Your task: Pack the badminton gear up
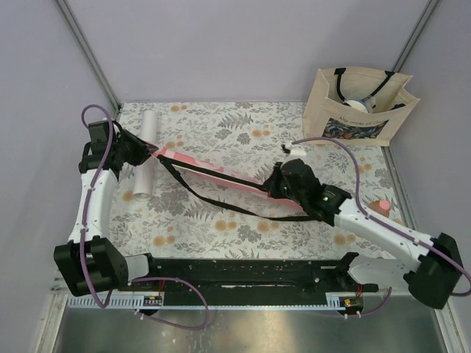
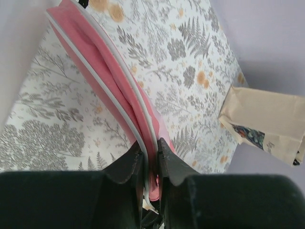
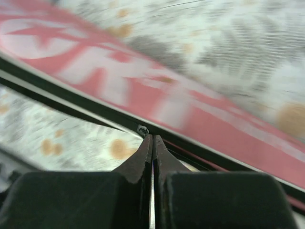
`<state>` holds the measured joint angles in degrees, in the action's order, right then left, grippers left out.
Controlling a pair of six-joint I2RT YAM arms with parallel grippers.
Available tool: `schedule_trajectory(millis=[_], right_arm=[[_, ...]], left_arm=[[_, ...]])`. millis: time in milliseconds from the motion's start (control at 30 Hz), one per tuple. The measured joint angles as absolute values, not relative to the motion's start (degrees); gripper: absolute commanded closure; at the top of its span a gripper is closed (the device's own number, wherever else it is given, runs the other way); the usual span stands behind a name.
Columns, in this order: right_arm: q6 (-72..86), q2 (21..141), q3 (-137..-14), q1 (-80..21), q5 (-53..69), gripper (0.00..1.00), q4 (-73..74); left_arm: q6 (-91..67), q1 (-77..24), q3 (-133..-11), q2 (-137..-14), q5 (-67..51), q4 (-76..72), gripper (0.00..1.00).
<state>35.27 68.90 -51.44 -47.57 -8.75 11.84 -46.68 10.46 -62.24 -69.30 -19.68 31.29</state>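
The cover [image 1: 213, 170] is on edge, black zipper side up. My left gripper swings outward and toward the tote bag next, then releases the cover's end.
The long pink racket cover [image 1: 213, 170] lies slantwise across the flowered table, its black strap [image 1: 221, 207] looped out toward the near side. My left gripper [image 1: 147, 152] is shut on the cover's left end. Pink and white layers [image 2: 109, 71] run up from between the jaws of this gripper [image 2: 150, 143]. My right gripper [image 1: 276, 184] sits at the cover's right part. In the right wrist view its jaws [image 3: 152, 136] are pressed together at the small metal zipper pull [image 3: 142, 130] on the cover's black edge. The white tube [image 1: 145, 158] lies next to the left gripper.
A beige tote bag [image 1: 353, 110] stands open at the back right; it also shows in the left wrist view [image 2: 267, 119]. A small peach bottle [image 1: 380, 207] stands by the right forearm. A purple cable [image 1: 346, 158] arcs over the table's right side.
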Motion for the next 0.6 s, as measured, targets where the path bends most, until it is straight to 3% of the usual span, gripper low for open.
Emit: schedule_trajectory(millis=[233,433,600], right_arm=[[34.74,54.24,-42.09,-36.18,-23.55,1.0,24.82],[35.14,50.0,-34.39,-20.12,-24.1,1.0,25.54],[35.46,53.89,-32.93,-12.99,-19.53,1.0,23.7]], left_arm=[[-42.94,14.37,-68.49,-75.5,-19.2,34.76,1.0],[-40.53,15.64,-72.99,-79.29,-18.68,38.94,1.0],[-38.5,16.23,-77.78,-83.22,-18.55,42.02,1.0]])
